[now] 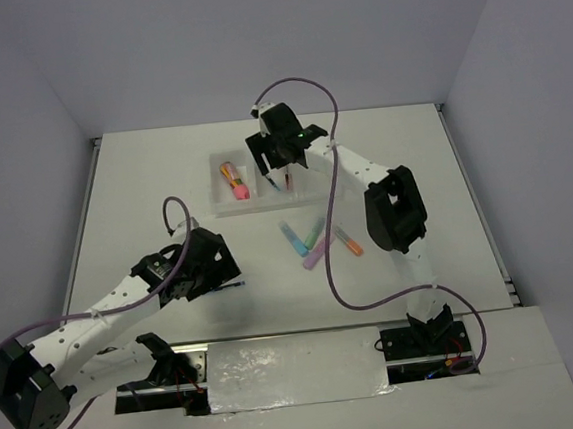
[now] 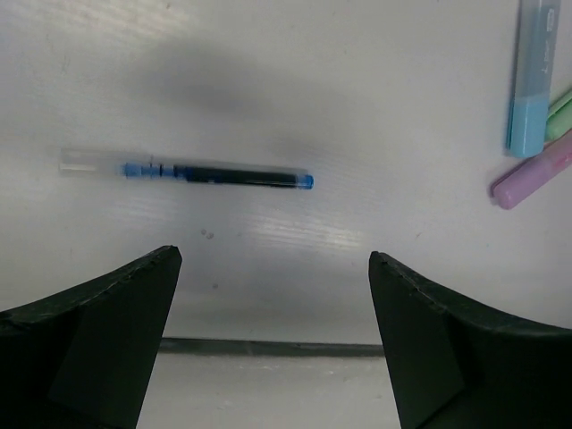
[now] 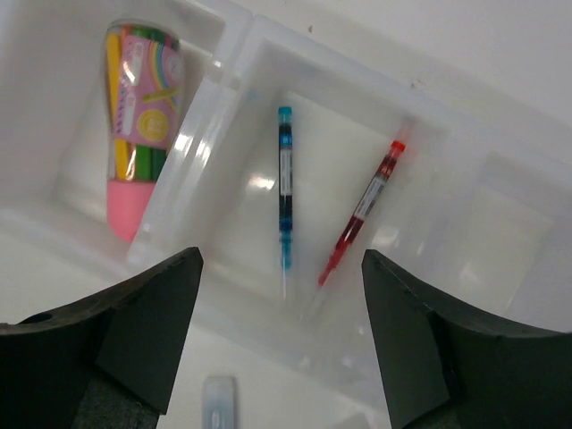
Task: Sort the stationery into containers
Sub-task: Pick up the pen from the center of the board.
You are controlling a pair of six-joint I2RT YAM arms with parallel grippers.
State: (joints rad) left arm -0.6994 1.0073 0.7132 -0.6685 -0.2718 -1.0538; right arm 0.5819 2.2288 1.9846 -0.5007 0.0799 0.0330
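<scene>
The thin blue pen lies crosswise ahead of my open fingers, so next my left gripper should turn to straddle it and lower onto the pen's dark body (image 1: 232, 286) (image 2: 234, 176).
The white three-compartment tray (image 1: 256, 209) lies at the table's middle back. Its left compartment holds the stubby pink-orange-yellow piece (image 3: 141, 116). Its middle compartment holds a blue pen (image 3: 285, 192) and a red pen (image 3: 362, 214). My right gripper (image 3: 281, 259) hovers open and empty over the middle compartment. A third pen, blue (image 2: 214, 173), lies on the table just beyond my open, empty left gripper (image 2: 273, 259). The blue marker (image 1: 294, 239), teal marker (image 1: 313, 232), purple marker (image 1: 315, 257) and orange marker (image 1: 347, 240) lie in a cluster in front of the tray.
The tray's right compartment (image 3: 509, 232) shows nothing inside. In the left wrist view the blue marker (image 2: 534, 80) and purple marker (image 2: 536, 174) lie to the right of the pen. The table's near edge (image 2: 268, 344) runs just behind the left fingers.
</scene>
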